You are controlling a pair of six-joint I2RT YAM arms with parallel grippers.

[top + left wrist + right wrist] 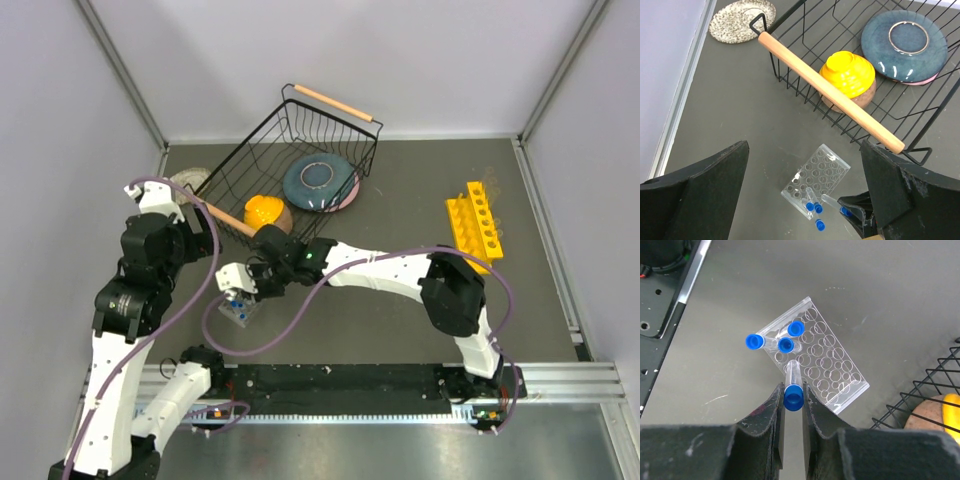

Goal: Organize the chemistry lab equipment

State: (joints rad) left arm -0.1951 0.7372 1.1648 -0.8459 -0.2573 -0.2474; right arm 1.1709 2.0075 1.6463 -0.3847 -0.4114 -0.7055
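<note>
The tip of the tube points down, and an empty hole along the rack's edge [803,371] is below my right gripper's fingers. My right gripper will move down to release the tube in that hole.
A clear plastic tube rack [835,365] lies on the dark table, also in the left wrist view [817,175] and from above [240,308]. Three blue-capped tubes stand or lean at its near corner: one [796,329], another [785,344], and a third [755,341] tilted outward. My right gripper [793,390] is shut on a fourth clear tube [792,372] at its blue cap, tip pointing down over the rack's edge. My left gripper [804,147] hangs wide open above the rack, holding nothing. A yellow holed rack [473,227] lies far right.
A black wire basket [300,150] with wooden handles [830,92] stands just behind the rack, holding a blue plate [318,180] and an upturned orange bowl [266,212]. A speckled dish [742,13] lies at the back left by the wall.
</note>
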